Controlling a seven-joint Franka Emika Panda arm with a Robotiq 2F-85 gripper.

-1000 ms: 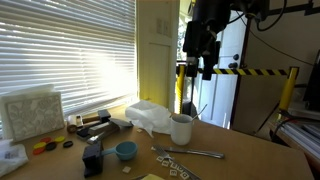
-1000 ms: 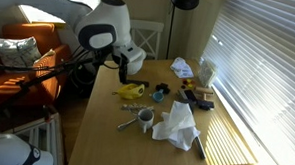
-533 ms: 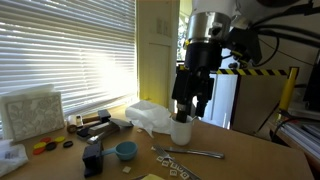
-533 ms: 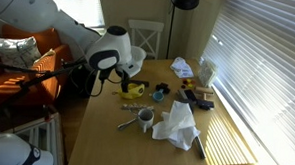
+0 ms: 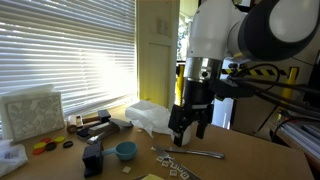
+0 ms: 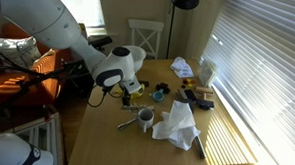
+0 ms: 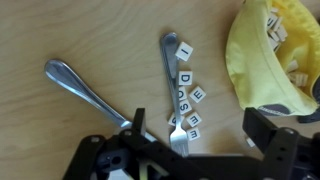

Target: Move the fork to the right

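I will next move my gripper outward and down onto the fork's tine end, because my open fingers are still above the table with the fork between them.
The fork is a slim silver piece lying on the wooden table, with its tines between my fingers and several letter tiles on and beside it. A second silver utensil lies to its left. My gripper is open and empty, low over the fork's tine end. In both exterior views the gripper hangs just above the table, with silver cutlery lying near the white mug. The gripper hides the mug in one exterior view.
A yellow bag of tiles lies beside the fork. A crumpled white cloth, a blue bowl and dark-handled tools sit nearer the window blinds. The table edge is close.
The arm has come down from high above the table to just over the cutlery, in front of the mug. The fork has not moved.
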